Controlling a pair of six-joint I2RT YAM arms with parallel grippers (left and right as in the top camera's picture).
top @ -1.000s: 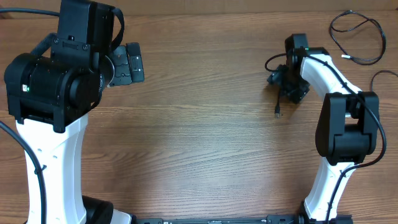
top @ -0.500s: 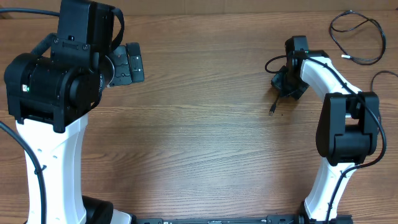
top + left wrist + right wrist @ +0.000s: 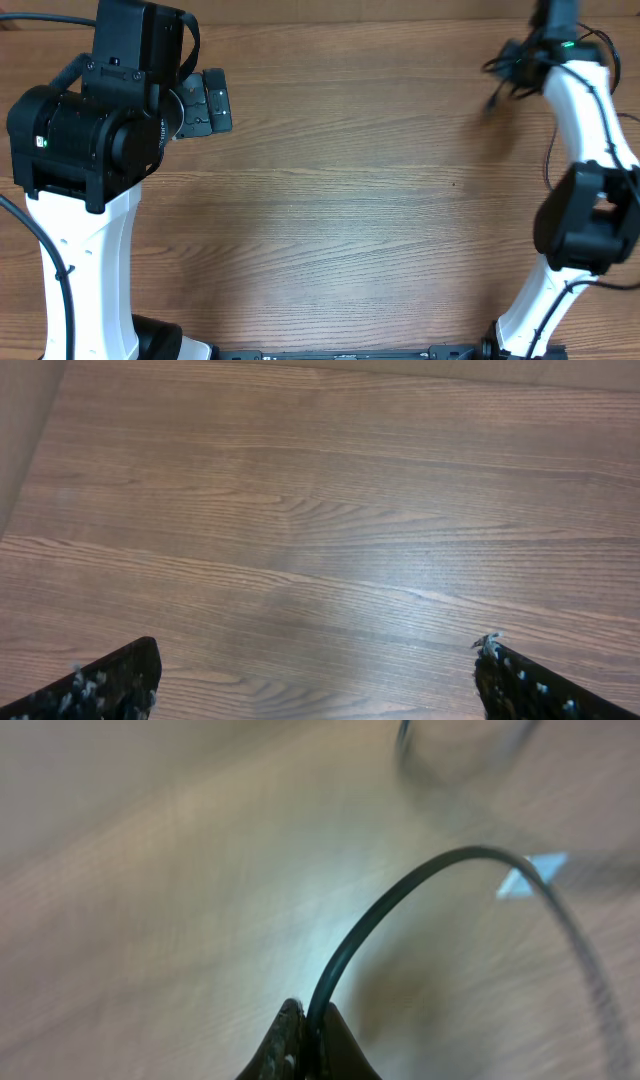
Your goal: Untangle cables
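Observation:
Next, I swing my right gripper toward the right in the overhead view and release the cable on the tabletop nearer than the second cable's loop, though part of it will come to lie across that loop.
My right gripper [image 3: 522, 58] is at the far right of the table and is shut on a thin black cable [image 3: 400, 895]. The right wrist view shows that cable pinched between the two fingertips [image 3: 312, 1038] and arcing up and to the right. In the overhead view its loose end [image 3: 494, 98] dangles to the left of the gripper, blurred by motion. A second cable [image 3: 455, 750] shows as a blurred loop beyond it, with a white tag [image 3: 530, 875] close by. My left gripper [image 3: 205, 102] stays open at the far left over bare wood, its fingertips [image 3: 115, 682] wide apart.
The wooden table [image 3: 340, 200] fills the view. The right arm [image 3: 585, 120] stretches along the right edge and covers most of the far right corner. The bulky left arm [image 3: 90, 130] stands over the left side.
My right gripper shut on the cable near the table's right middle. It then swung with it up and to the far right. The left arm has not moved.

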